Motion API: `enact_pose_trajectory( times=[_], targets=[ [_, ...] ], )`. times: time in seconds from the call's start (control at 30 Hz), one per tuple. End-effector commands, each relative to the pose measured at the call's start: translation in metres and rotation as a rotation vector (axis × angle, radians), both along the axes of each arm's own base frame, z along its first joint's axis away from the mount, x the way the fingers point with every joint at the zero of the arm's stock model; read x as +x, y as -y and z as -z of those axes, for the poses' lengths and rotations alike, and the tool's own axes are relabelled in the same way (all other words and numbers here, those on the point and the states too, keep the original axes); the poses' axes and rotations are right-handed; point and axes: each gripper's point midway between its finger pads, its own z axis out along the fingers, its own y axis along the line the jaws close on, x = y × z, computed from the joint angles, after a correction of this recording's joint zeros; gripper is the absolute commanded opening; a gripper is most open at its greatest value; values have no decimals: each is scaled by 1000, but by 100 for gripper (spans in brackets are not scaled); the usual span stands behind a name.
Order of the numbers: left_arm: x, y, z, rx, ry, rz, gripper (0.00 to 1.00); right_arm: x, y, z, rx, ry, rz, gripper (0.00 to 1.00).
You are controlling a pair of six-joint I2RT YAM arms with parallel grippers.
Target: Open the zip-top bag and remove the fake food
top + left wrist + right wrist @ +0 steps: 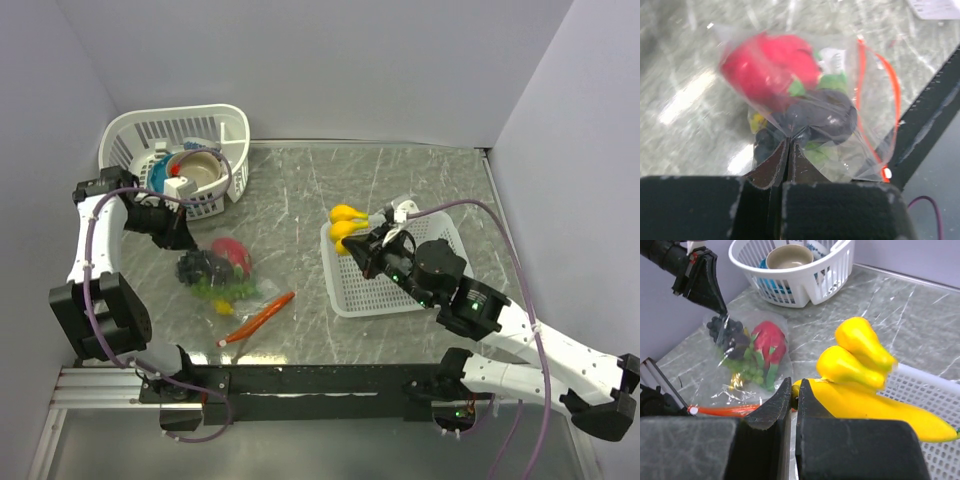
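The banana bunch still overlaps the mesh basket's corner rim. My right gripper will take it farther in over the mesh basket, then down to release it inside.
The clear zip-top bag (228, 278) lies left of centre, its orange zip strip (258, 317) toward the near edge. Inside it I see fake food: a red dragon fruit (769, 67), a dark grape bunch (816, 117) and a green cluster (747, 371). My left gripper (789, 143) is shut on a pinch of the bag's plastic at the end away from the zip. In the top view this left gripper (188, 242) sits at the bag's far-left corner. My right gripper (795, 391) is shut on the stem end of the yellow banana bunch (865, 375). It holds the banana bunch (345, 226) over the far-left corner of a flat mesh basket (420, 295).
A tall white basket (232, 125) at the back left holds a tan bowl (204, 170) and a blue item. Grey walls close in the back and both sides. A black rail (330, 380) runs along the near edge.
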Motion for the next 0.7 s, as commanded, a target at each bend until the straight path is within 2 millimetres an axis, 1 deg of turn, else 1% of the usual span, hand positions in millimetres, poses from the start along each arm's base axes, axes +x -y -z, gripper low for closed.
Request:
enact_pose_trajectory(
  times=[0.0, 0.07, 0.1, 0.17, 0.2, 0.27, 0.33, 0.4, 0.43, 0.5, 0.53, 0.57, 0.6, 0.63, 0.67],
  targets=[
    [-11, 24, -23, -76, 9, 11, 1, 12, 25, -12, -42, 46, 116, 0],
    [-13, 26, -28, -69, 27, 16, 1, 19, 38, 7, -109, 26, 193, 0],
    [-14, 27, -30, -69, 30, 20, 1, 25, 50, 12, -135, 22, 263, 0],
    [-15, 29, -37, -64, 39, 30, 1, 31, 64, 28, -179, -5, 350, 0],
    [-15, 30, -38, -62, 43, 29, 1, 36, 82, 35, -209, -16, 454, 0],
    [-14, 29, -43, -58, 54, 20, 1, 39, 97, 48, -254, -47, 549, 0],
    [-14, 32, -52, -58, 71, 16, 1, 41, 107, 61, -301, -65, 607, 0],
    [-17, 34, -63, -48, 107, 15, 1, 42, 105, 77, -340, -84, 604, 0],
    [-19, 36, -70, -42, 134, 17, 1, 44, 98, 93, -385, -109, 589, 0],
    [-22, 37, -70, -37, 137, 21, 1, 46, 88, 112, -421, -144, 566, 0],
    [-24, 35, -61, -29, 125, 19, 1, 47, 79, 130, -463, -174, 541, 2],
    [-24, 31, -50, -4, 102, 10, 1, 48, 73, 138, -476, -191, 525, 16],
    [-24, 27, -39, 17, 78, 0, 1, 50, 66, 144, -473, -202, 512, 26],
    [-30, 24, -16, 26, 18, 5, 1, 51, 59, 155, -497, -222, 495, 34],
    [-31, 16, -4, 43, -8, -7, 1, 52, 56, 159, -501, -226, 491, 52]
  ],
)
